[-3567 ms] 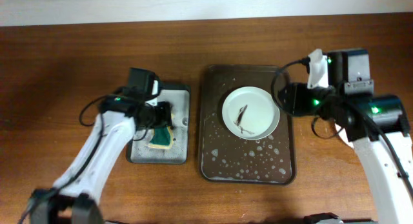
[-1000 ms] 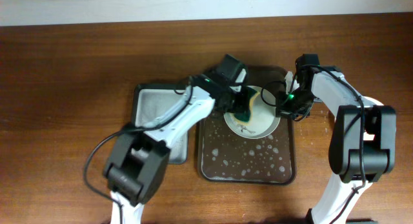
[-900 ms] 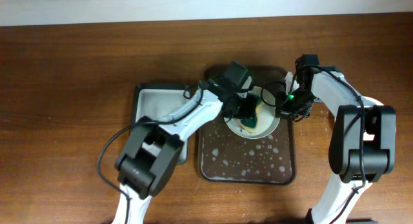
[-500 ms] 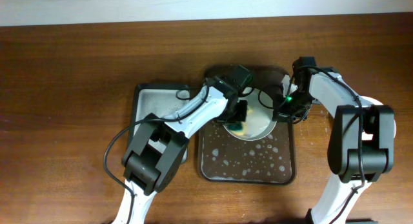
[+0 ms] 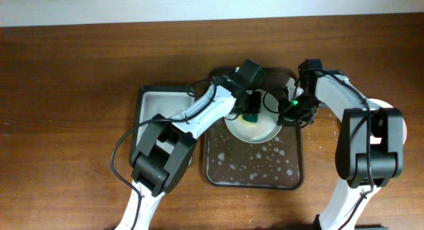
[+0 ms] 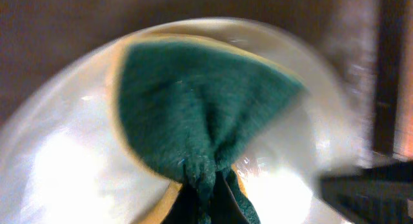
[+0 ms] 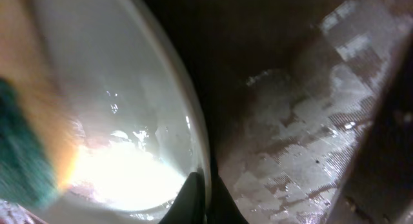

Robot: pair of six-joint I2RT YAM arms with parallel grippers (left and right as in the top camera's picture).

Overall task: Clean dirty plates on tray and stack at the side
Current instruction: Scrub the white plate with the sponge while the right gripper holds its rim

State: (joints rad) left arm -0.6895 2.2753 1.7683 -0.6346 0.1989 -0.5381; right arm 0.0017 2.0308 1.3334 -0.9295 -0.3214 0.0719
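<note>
My left gripper lifts the sponge (image 5: 250,117) off the plate next, moves it left in the overhead view to the grey basin's bottom and releases it.
One white plate (image 5: 260,128) sits in the upper part of the dark brown tray (image 5: 252,172), wet and glossy. My left gripper (image 5: 250,112) is shut on a green and yellow sponge (image 5: 250,117) and presses it onto the plate. In the left wrist view the sponge (image 6: 200,108) bunches into the left gripper (image 6: 206,188) over the plate (image 6: 58,153). My right gripper (image 5: 289,112) is shut on the plate's right rim. The right wrist view shows the right gripper (image 7: 205,195) pinching that rim (image 7: 195,130), with the sponge (image 7: 22,153) at the far left.
A grey basin (image 5: 158,109) stands left of the tray, partly under the left arm. Soap foam dots the tray floor (image 7: 290,153). A pale pinkish round shape (image 5: 399,127) shows behind the right arm near the table's right side.
The left gripper has closed on the sponge in the grey basin and carried it across to the plate. The right gripper has come down and closed on the rim.
</note>
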